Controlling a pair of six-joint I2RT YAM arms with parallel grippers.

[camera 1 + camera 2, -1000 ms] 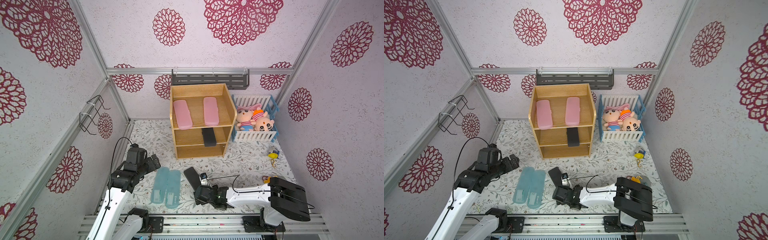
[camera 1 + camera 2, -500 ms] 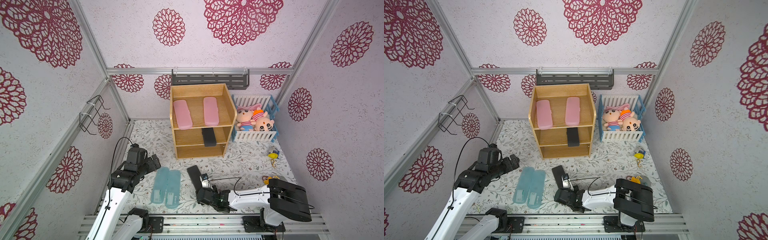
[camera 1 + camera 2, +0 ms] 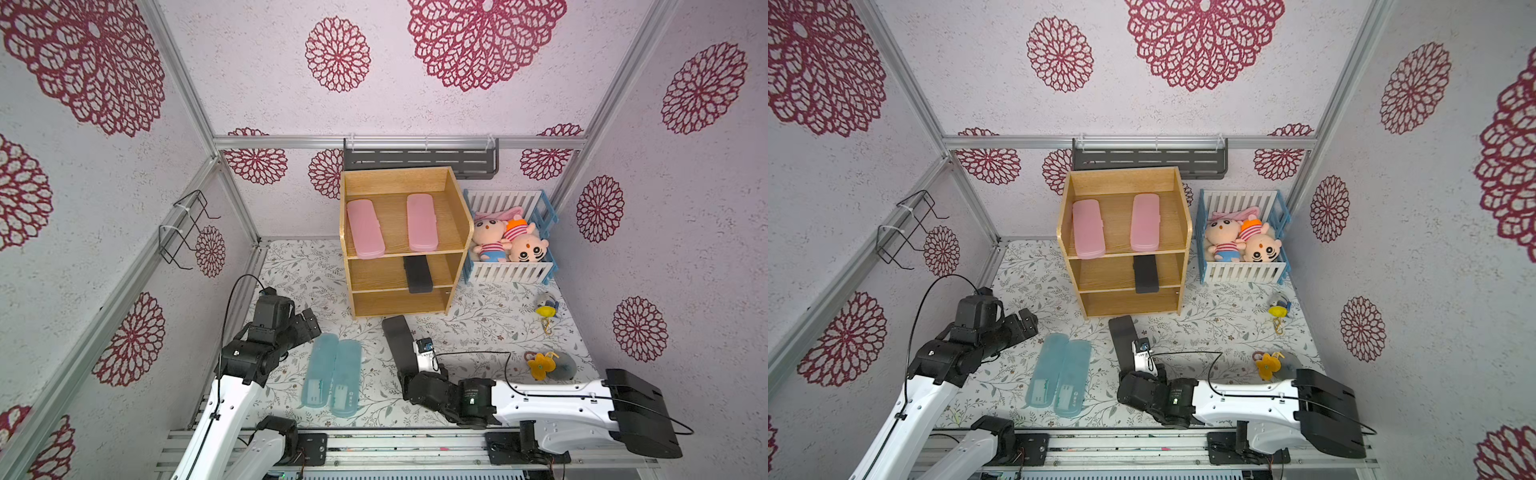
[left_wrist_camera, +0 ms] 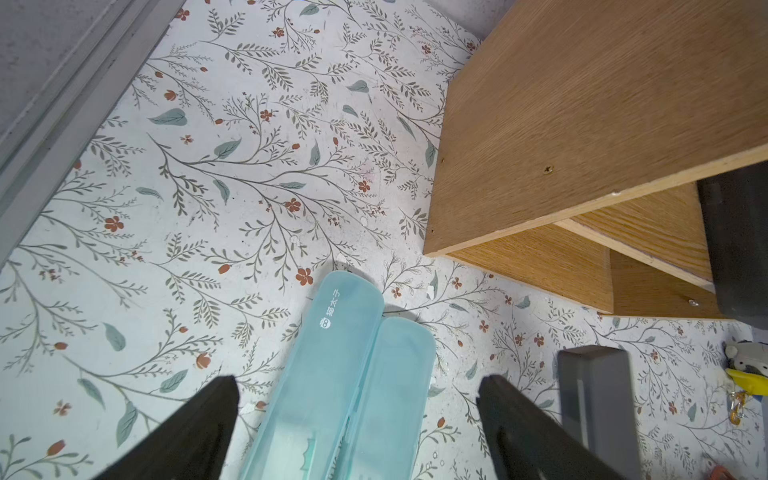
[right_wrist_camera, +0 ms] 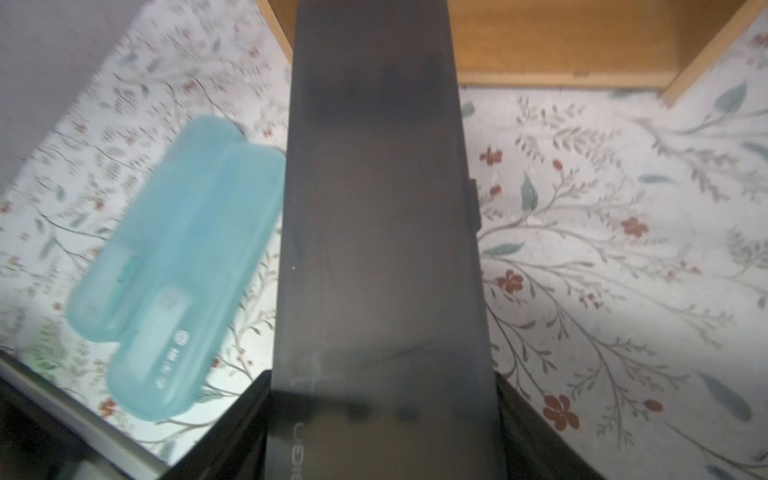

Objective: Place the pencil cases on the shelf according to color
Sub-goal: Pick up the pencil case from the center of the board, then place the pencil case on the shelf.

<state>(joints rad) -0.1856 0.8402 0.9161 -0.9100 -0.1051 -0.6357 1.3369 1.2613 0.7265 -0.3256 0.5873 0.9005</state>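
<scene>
The black case goes up and outward next for my right gripper to release on the middle level's empty side (image 3: 376, 274), as that space lies above and outward of the gripper.
The wooden shelf (image 3: 455, 232) stands at the back in both top views. Two pink pencil cases (image 3: 365, 228) (image 3: 422, 222) lie on its top tier, and a black one (image 3: 417, 272) pokes out of the middle tier. My right gripper (image 3: 409, 372) (image 5: 382, 386) is shut on the near end of a second black case (image 3: 399, 343) (image 5: 382, 228), which points at the shelf's front. Two light blue cases (image 3: 320, 370) (image 3: 347, 376) lie side by side on the table. My left gripper (image 3: 309, 322) (image 4: 357, 382) hovers open over their far ends (image 4: 345, 332).
A white-and-blue crib (image 3: 509, 272) with plush toys stands right of the shelf. A grey slotted rack (image 3: 419, 160) hangs on the back wall, a wire rack (image 3: 187, 232) on the left wall. Small yellow toys (image 3: 546, 309) (image 3: 540, 365) lie on the right of the table.
My right gripper has gone from open to shut on the black case, which has been lifted off the table. The left arm has not moved.
</scene>
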